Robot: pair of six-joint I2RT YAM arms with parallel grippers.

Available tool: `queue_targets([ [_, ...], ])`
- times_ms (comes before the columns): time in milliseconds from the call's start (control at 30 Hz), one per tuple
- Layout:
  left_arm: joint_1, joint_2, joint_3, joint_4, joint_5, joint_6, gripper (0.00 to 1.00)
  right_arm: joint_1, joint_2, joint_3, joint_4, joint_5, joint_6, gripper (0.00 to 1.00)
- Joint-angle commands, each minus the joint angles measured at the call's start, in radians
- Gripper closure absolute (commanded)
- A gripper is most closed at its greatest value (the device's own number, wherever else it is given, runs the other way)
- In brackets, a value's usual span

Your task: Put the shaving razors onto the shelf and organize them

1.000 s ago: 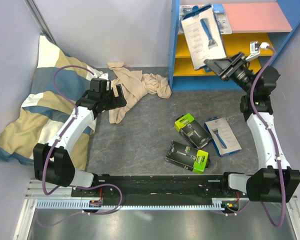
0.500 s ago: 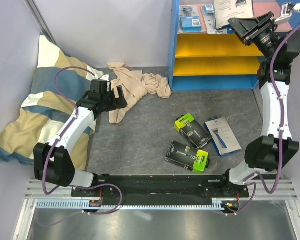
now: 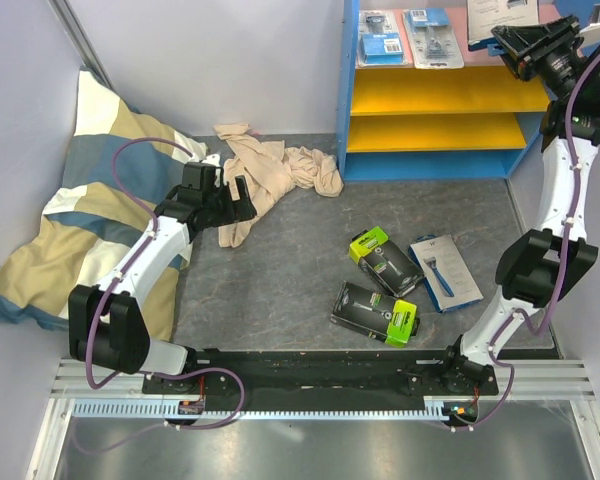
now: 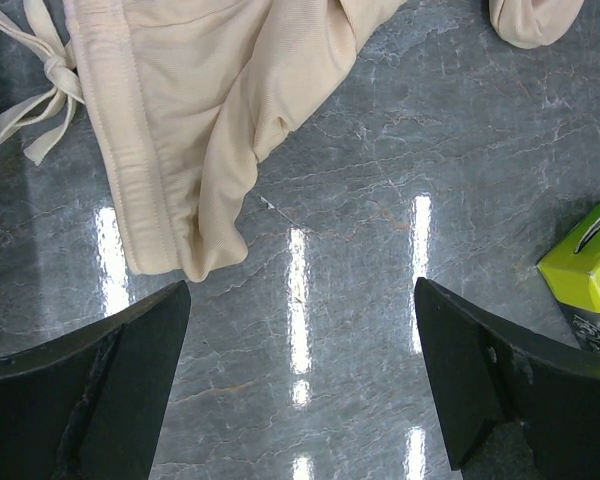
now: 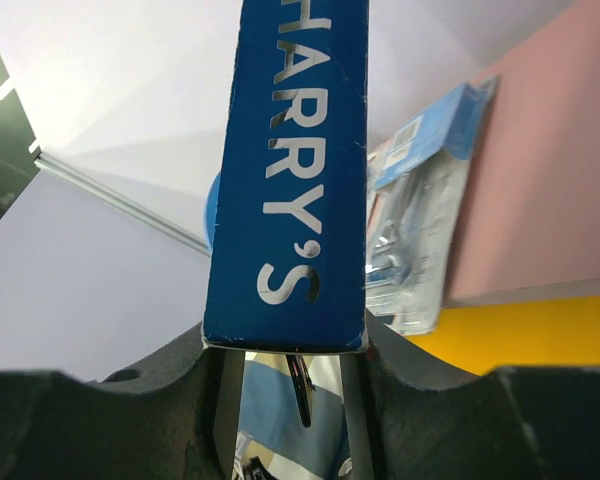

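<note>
The white-blue box still hangs above the pink top board, so my right gripper should next lower it, easing toward the nearest blister pack, and release it beside that pack.
My right gripper (image 3: 510,38) is raised over the pink top board of the shelf (image 3: 430,92) and is shut on a white-blue razor box (image 3: 500,12). The box's blue edge (image 5: 290,170) sits between the jaws in the right wrist view. Two blister packs (image 3: 383,38) (image 3: 432,36) lie on the top board; one also shows in the right wrist view (image 5: 420,230). On the floor lie two black boxes with lime ends (image 3: 384,261) (image 3: 376,312) and a second white-blue box (image 3: 445,272). My left gripper (image 3: 237,198) is open and empty above bare floor; a lime box end (image 4: 588,270) shows at its right.
A beige cloth (image 3: 270,175) lies by my left gripper and fills the top of the left wrist view (image 4: 200,120). A striped pillow (image 3: 75,200) leans in the left corner. The two yellow boards (image 3: 430,135) hold nothing visible.
My right gripper has carried the white-blue box up and to the right, from in front of the shelf to over the pink top board. The left arm has not moved.
</note>
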Motion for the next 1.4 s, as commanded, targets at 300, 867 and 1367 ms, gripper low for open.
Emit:
queue_targets([
  [300, 0.003, -0.028, -0.023, 0.046, 0.01, 0.018, 0.0, -0.031, 0.102, 0.07, -0.042, -0.065, -0.005, 0.81],
  [867, 0.001, -0.025, -0.03, 0.046, 0.026, 0.004, 0.01, -0.034, 0.185, 0.108, -0.051, -0.09, 0.022, 0.54],
  [1367, 0.001, -0.041, -0.046, 0.046, 0.029, -0.002, 0.01, -0.043, 0.121, 0.015, -0.074, -0.064, -0.032, 0.1],
])
